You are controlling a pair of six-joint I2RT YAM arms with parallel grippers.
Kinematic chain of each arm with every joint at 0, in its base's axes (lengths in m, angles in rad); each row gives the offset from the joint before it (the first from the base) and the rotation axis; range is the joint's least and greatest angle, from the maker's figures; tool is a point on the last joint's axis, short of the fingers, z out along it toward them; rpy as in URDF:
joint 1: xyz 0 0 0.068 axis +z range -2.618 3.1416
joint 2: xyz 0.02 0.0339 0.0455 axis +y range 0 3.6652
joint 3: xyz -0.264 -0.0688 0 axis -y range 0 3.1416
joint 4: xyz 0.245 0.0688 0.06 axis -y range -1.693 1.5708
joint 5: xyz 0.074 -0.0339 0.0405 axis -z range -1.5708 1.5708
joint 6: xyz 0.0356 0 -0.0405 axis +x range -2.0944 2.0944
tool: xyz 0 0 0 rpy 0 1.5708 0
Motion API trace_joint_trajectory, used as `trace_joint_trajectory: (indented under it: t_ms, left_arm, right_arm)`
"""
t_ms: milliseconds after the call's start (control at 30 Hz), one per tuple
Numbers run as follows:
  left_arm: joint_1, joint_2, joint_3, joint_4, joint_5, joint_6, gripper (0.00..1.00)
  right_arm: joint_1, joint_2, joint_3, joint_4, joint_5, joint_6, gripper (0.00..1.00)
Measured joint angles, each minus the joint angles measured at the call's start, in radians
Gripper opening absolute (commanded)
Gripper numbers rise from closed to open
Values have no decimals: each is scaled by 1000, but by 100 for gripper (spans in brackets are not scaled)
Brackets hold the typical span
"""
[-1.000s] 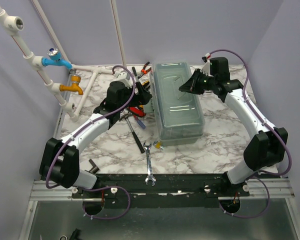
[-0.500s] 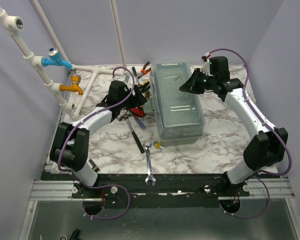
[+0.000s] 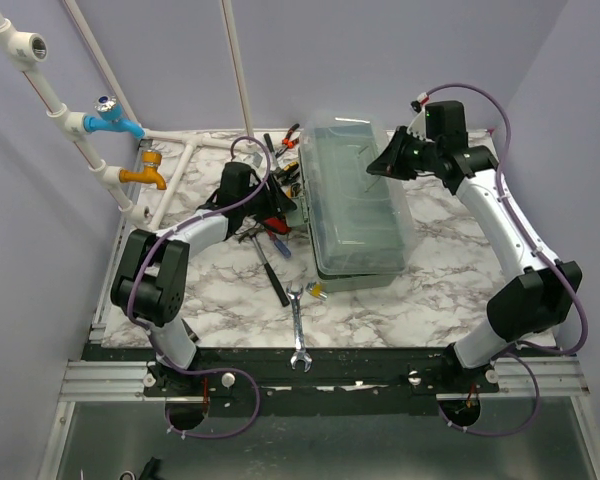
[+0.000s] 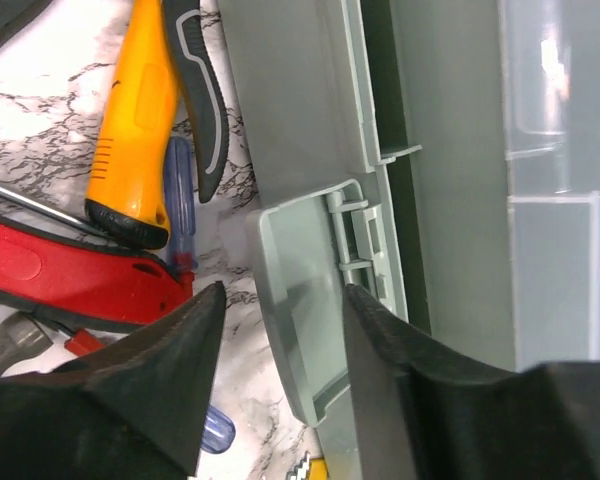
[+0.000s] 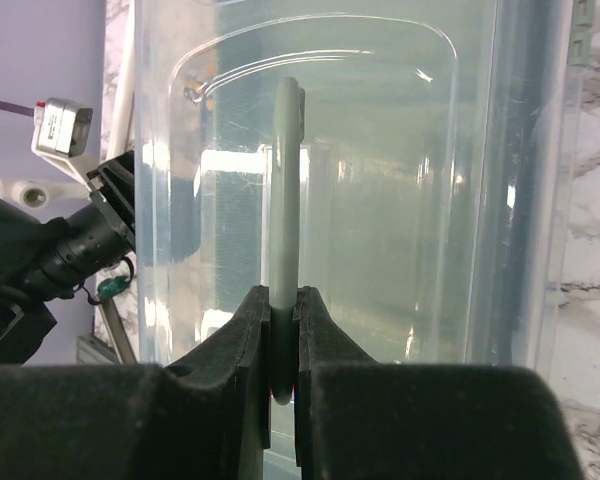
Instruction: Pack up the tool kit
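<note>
My right gripper swings toward the bare marble, to the box's right in the top view, and releases the lid's handle next, because the lid covers the box.
The grey-green toolbox stands mid-table, and its translucent lid is tilted up. My right gripper is shut on the lid's grey top handle; in the right wrist view the gripper pinches the handle's edge. My left gripper is at the box's left side. In the left wrist view the gripper is open, with its jaws on either side of the grey-green latch flap. An orange-handled tool, red-handled pliers and a blue screwdriver lie on the marble beside the latch.
More hand tools lie in a pile left of the box. A black-handled tool, a silver wrench and a small yellow piece lie in front. White pipes with a blue tap and a yellow tap stand at the far left.
My right gripper has risen and drawn back with the handle, and the lid has tilted up. The left arm has reached down to the latch, with its gripper still at the box's left side.
</note>
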Motion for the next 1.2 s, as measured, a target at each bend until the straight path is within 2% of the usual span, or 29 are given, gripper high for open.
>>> trace_joint_trajectory:
  t_ms: [200,333,467,767,1200]
  left_arm:
    - [0,22,1,27,40,-22,39]
    - [2,22,1,34,49,-25,23]
    - [5,22,1,43,53,-27,15]
    - [6,21,1,64,51,-37,15]
    - [4,18,1,79,53,-37,14]
  right_arm:
    - [0,-5,56,-71,89,-35,1]
    - [-9,-12,72,-93,144,-53,1]
    - [-16,-26,72,-99,196,-74,1]
    - [-22,-67,76,-115,409,-121,1]
    - [-72,-71,67,-117,581,-182,1]
